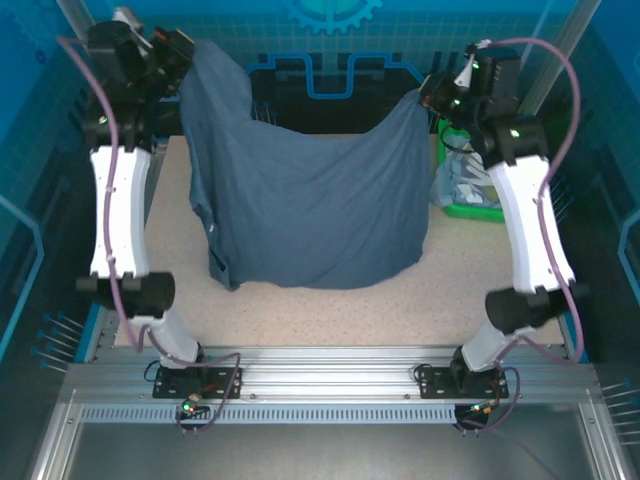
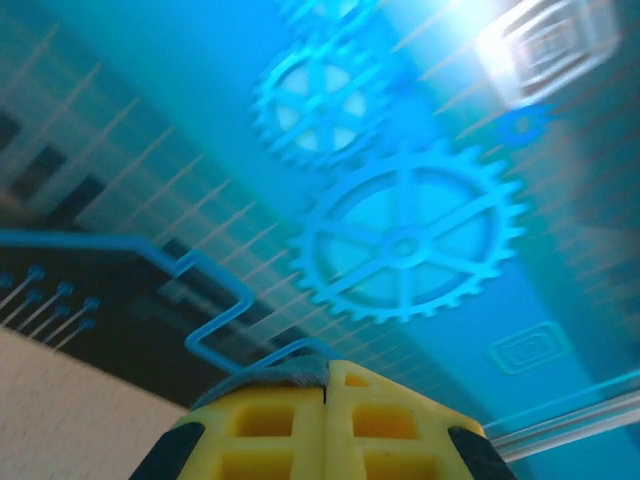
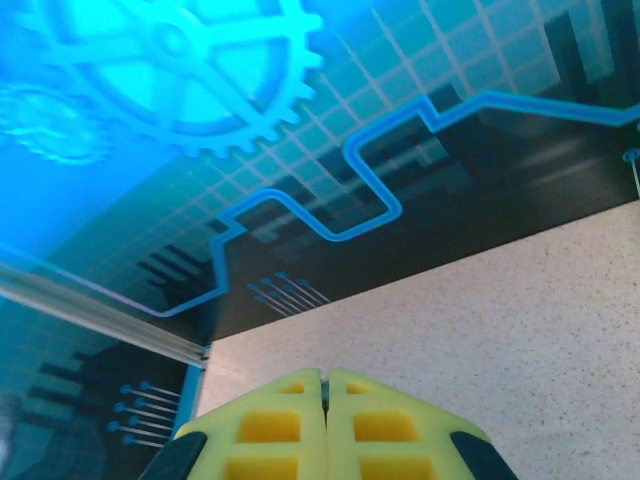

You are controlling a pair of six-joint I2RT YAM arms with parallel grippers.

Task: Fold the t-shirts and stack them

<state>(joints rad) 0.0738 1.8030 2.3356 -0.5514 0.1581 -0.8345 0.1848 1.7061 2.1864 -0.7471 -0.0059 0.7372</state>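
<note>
The shirt still hangs above the table, so the left gripper next needs to lift, then go down toward the far end of the table and let go of the shirt's corner.
A plain dark slate-blue t-shirt (image 1: 310, 200) hangs spread above the table, held up by both arms at its top corners. My left gripper (image 1: 183, 50) is raised at the back left, shut on the shirt's left corner; a sliver of blue cloth (image 2: 290, 375) shows pinched between the yellow fingers (image 2: 260, 425). At the back right my right gripper (image 1: 432, 95) is shut on the other corner, its yellow fingers (image 3: 270, 425) pressed together. The shirt's lower hem drapes onto the table near the middle. Pale light-blue fabric (image 1: 462, 185) lies in the basket.
A green mesh basket (image 1: 470, 205) stands at the right edge of the speckled table (image 1: 400, 310), beside the right arm. The blue patterned back wall (image 1: 330, 40) is close behind both grippers. Bare tabletop lies in front of the hanging shirt.
</note>
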